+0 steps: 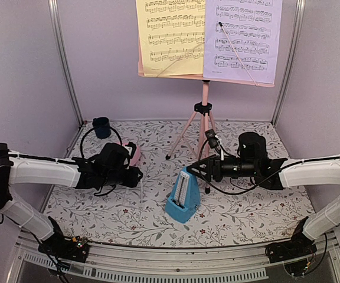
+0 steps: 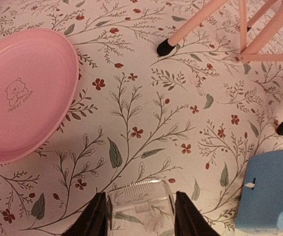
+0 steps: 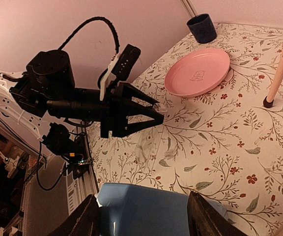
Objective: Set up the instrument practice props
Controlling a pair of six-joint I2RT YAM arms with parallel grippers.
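My left gripper eases down a little next, sets the clear plastic cover (image 2: 140, 204) on the cloth beside the metronome and releases it, since the cloth there lies bare below.
The pink music stand (image 1: 204, 112) stands at the back. A yellow sheet (image 1: 170, 35) and a lavender sheet (image 1: 244, 35) rest on its desk. The blue pyramid metronome (image 1: 182, 197) stands on the cloth in front of it. My right gripper (image 1: 189, 171) is closed round the metronome's upper part, and the blue body (image 3: 156, 211) fills the gap between its fingers. My left gripper (image 1: 139, 175) is shut on a clear plastic cover (image 2: 140, 204), held just above the cloth to the left of the metronome (image 2: 271, 189). The cover also shows in the right wrist view (image 3: 149, 142).
A round pink plate (image 1: 134, 154) lies behind the left gripper, with a dark blue cup (image 1: 101, 127) at the back left corner. The stand's tripod legs (image 2: 190, 29) spread over the floral cloth. Lilac walls close in three sides.
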